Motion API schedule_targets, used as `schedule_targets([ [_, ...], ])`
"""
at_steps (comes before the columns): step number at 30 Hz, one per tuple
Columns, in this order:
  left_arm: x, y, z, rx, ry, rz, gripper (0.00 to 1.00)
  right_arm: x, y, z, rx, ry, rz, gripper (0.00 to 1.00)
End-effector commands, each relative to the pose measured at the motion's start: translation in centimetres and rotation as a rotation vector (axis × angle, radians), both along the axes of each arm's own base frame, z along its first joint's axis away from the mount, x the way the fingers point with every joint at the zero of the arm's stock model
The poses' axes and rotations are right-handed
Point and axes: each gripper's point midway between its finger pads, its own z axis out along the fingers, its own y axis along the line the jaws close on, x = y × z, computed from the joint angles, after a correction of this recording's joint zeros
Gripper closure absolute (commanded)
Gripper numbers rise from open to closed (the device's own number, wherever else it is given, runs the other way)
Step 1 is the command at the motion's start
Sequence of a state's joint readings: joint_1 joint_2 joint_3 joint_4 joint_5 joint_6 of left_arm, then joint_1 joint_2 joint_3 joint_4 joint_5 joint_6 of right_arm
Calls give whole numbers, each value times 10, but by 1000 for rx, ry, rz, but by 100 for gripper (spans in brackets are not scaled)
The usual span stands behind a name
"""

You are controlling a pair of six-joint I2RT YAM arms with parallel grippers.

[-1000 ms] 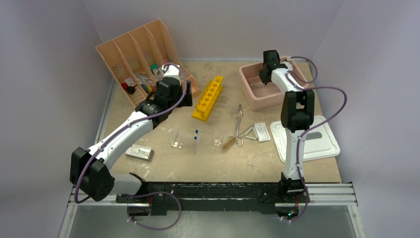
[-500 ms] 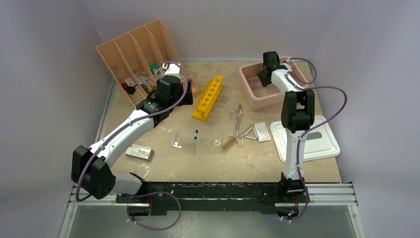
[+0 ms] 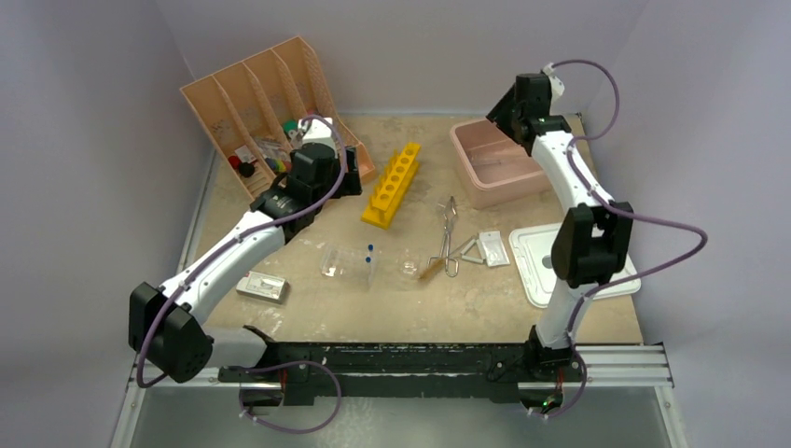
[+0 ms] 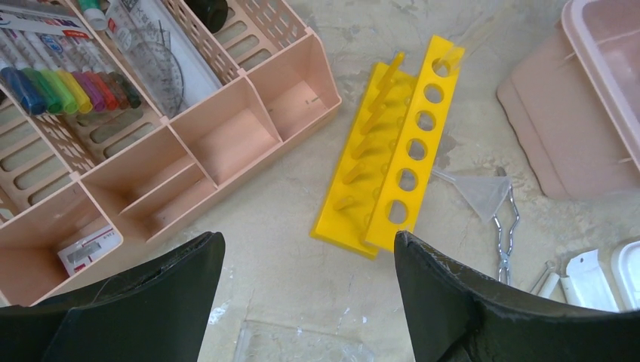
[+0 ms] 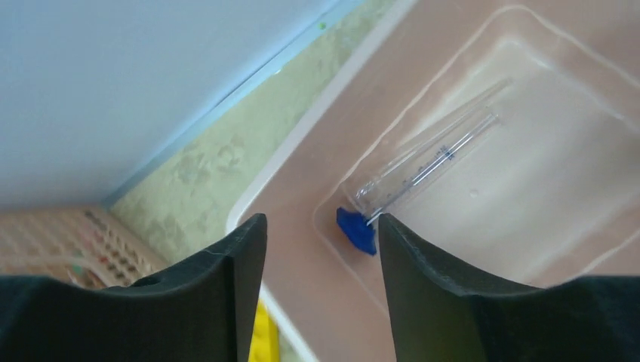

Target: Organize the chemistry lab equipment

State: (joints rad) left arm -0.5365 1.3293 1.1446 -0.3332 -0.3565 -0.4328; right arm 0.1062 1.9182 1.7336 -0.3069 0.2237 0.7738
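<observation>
My right gripper next goes back past the side of the pink tub (image 3: 474, 191), then down to the clear funnel's rim, outside by the tongs.
My right gripper (image 5: 321, 223) hangs open above the pink tub (image 5: 302, 271), its fingers empty. A clear tube with a blue end (image 5: 423, 160) lies on the tub floor below it. In the top view the right gripper (image 3: 502, 114) is raised over the tub's (image 3: 474, 191) far edge. My left gripper (image 4: 308, 240) is open and empty over bare table between the peach organizer (image 4: 226, 136) and the yellow rack (image 4: 396, 151). Mid-table lie metal tongs (image 3: 449, 231), a brush (image 3: 433, 269), a wire triangle (image 3: 471, 250), a white packet (image 3: 493, 247), bagged blue-tipped pipettes (image 3: 350, 263) and, at the front left, a small box.
The tub's white lid (image 3: 597, 271) lies at the right, partly under the right arm. The peach organizer (image 3: 252, 112) with markers stands at the back left. A clear funnel (image 4: 483, 192) rests by the tongs (image 4: 504, 230). Walls close in on three sides.
My right gripper has opened, left the clear blue-ended tube in the pink tub, and lifted up and back. The left arm has barely shifted.
</observation>
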Motion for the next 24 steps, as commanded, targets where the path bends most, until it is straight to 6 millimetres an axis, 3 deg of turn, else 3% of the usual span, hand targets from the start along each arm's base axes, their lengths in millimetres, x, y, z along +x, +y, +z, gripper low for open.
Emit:
schedule_targets([
  [1, 2, 7, 32, -89, -109, 51, 18, -34, 32, 46, -178, -59, 229, 38],
  [4, 1, 8, 38, -115, -139, 52, 18, -59, 63, 51, -224, -70, 342, 35],
  [6, 1, 8, 39, -127, -151, 59, 18, -77, 83, 43, -244, -45, 410, 34],
  [13, 3, 4, 36, -178, -144, 79, 18, -127, 115, -6, -199, 109, 433, 39],
  [17, 2, 5, 33, -178, -133, 83, 18, -130, 129, -26, -193, 146, 454, 42],
  [21, 0, 8, 32, -175, -128, 99, 18, -123, 137, -49, -207, 203, 463, 63],
  [24, -2, 11, 31, -176, -126, 113, 18, -112, 134, -65, -239, 227, 433, 63],
])
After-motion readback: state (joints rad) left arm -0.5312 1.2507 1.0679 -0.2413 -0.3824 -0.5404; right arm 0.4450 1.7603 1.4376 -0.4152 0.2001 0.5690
